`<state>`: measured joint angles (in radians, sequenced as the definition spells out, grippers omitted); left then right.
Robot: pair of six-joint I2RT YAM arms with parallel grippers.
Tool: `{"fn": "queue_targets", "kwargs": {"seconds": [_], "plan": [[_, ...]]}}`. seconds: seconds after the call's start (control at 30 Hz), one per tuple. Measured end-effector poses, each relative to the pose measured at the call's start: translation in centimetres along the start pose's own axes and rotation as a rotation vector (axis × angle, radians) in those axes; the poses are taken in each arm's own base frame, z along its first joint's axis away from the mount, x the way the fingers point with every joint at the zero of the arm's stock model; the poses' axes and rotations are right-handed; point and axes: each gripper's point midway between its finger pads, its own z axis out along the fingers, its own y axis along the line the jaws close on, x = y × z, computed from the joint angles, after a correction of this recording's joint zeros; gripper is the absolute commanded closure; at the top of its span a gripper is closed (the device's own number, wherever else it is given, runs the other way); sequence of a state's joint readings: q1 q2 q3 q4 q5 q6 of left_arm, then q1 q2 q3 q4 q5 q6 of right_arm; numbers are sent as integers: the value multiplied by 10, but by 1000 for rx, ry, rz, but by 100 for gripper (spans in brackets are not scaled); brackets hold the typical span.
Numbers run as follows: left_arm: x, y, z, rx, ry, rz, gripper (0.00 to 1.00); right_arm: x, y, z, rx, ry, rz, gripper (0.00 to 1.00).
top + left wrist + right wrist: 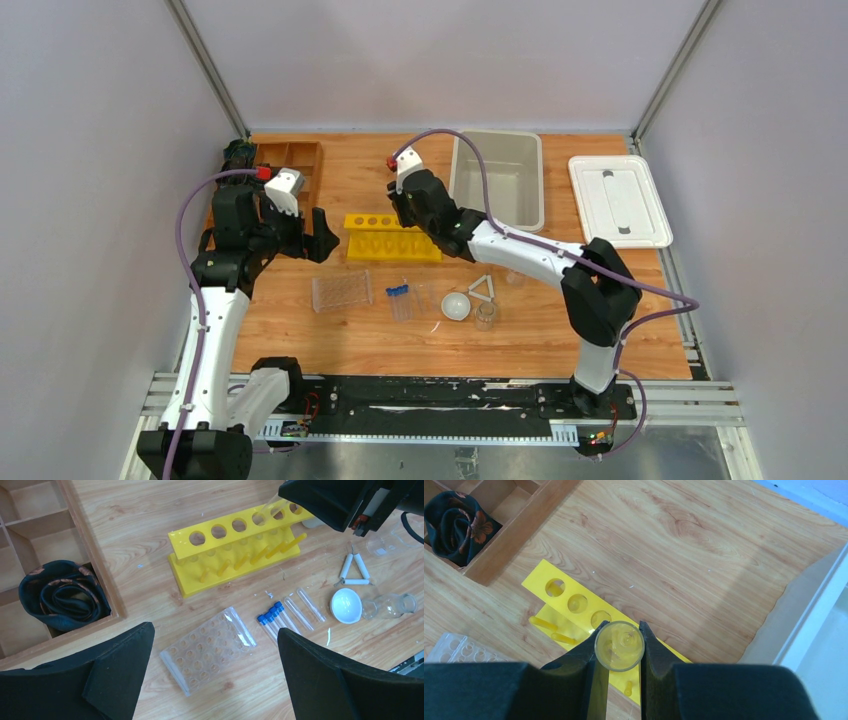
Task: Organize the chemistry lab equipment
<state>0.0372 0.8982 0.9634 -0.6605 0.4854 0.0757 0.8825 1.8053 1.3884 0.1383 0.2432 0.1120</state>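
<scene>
I will lower my right gripper next and slide the clear glass tube into an empty hole of the yellow rack (392,238) (626,639), because the tube is upright above it.
My right gripper (621,635) is shut on a clear glass tube (619,646), held upright over a hole near the middle of the yellow rack (392,238). On the table in front lie a clear plastic rack (207,647), several thin blue-capped tubes (272,620), a white round bowl (346,605), a white triangle (354,571) and a small glass beaker (390,605) standing upright. My left gripper (215,680) hangs open above the clear plastic rack, with nothing between its fingers.
A brown wooden compartment tray (290,165) at the back left holds a rolled dark cloth (62,597). A beige bin (497,178) stands behind the yellow rack, with its white lid (618,199) flat at the back right. A second beaker (514,277) stands under the right arm.
</scene>
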Motion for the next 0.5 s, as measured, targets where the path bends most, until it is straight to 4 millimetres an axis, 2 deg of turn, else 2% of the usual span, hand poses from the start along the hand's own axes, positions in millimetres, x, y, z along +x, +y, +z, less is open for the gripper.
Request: {"fn": "queue_targets", "kwargs": {"seconds": [0.13,0.37,0.5], "plan": [[0,0,0,0,-1,1,0,8,1,6,1,17,-5,100],[-4,0,-2,-2,-9,9,0,35,2,17,2,85,-21,100],[-5,1,-2,-6,-11,11,0,38,2,18,3,95,-22,100]]}}
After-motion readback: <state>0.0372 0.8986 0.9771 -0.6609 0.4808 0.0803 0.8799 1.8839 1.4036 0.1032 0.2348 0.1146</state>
